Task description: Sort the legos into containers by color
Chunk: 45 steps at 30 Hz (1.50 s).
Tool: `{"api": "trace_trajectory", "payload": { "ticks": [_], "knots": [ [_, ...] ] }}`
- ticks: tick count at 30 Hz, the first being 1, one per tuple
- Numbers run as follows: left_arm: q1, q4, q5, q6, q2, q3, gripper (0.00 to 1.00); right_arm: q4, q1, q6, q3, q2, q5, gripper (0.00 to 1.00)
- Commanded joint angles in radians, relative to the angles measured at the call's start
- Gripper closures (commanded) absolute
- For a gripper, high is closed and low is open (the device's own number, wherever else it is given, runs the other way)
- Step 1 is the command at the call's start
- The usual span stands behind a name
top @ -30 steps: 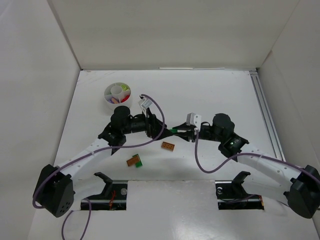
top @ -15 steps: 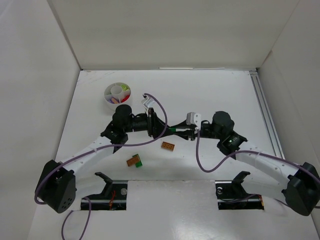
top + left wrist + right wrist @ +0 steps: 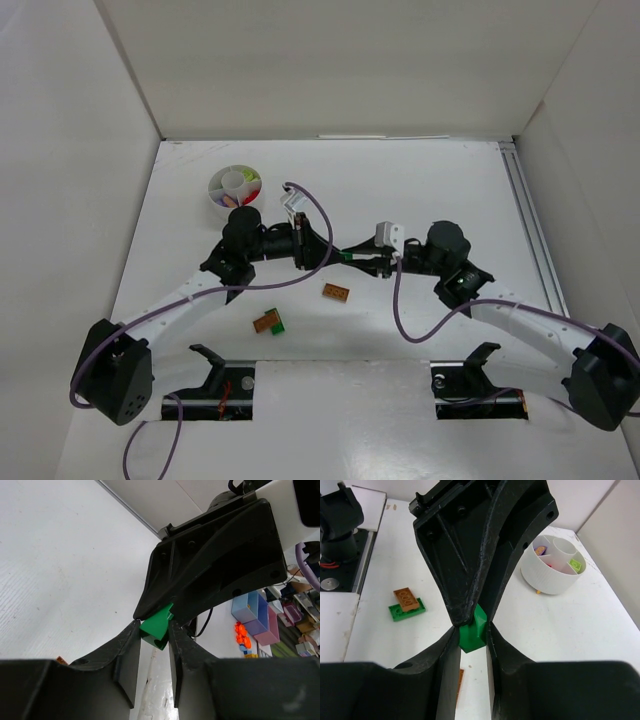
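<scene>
I will carry the green lego [image 3: 345, 257] to the dish's wedge that already holds a green lego and release it, as that is outward and left of my left gripper in the top view.
A green lego [image 3: 345, 257] hangs above the middle of the table, and both grippers meet on it tip to tip. My left gripper [image 3: 336, 255] comes from the left and its fingers press both sides of the green lego [image 3: 156, 626]. My right gripper [image 3: 353, 259] comes from the right and is shut on the same green lego [image 3: 472, 632]. The round white dish [image 3: 215, 205] stands at the back left with a few small bricks in its wedges. An orange brick [image 3: 336, 292] lies below the grippers. An orange brick stacked on a green plate [image 3: 268, 322] lies nearer the front.
White walls close in the table on the left, back and right. A metal rail [image 3: 530, 220] runs along the right side. The two arm mounts [image 3: 220, 385] sit at the near edge. Purple cables loop off both wrists.
My left gripper has closed its fingers onto the green lego that the right gripper holds out. The right gripper has edged slightly up.
</scene>
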Motion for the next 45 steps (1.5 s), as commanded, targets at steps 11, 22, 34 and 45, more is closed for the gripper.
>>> {"api": "trace_trajectory", "payload": {
  "ticks": [11, 22, 34, 45],
  "knots": [
    [-0.040, 0.054, 0.059, 0.004, -0.022, 0.076, 1.00, 0.121, -0.009, 0.032, 0.027, 0.035, 0.014, 0.43],
    [0.083, -0.445, -0.464, 0.151, 0.040, 0.311, 1.00, -0.110, -0.144, 0.014, 0.036, -0.046, 0.161, 0.00],
    [0.472, -0.743, -0.851, 0.133, 0.393, 0.717, 1.00, -0.331, -0.301, -0.063, 0.096, -0.023, 0.305, 0.00],
    [0.548, -0.915, -0.969, 0.193, 0.697, 1.050, 1.00, -0.371, -0.357, -0.109, 0.166, 0.109, 0.215, 0.00]
  ]
}}
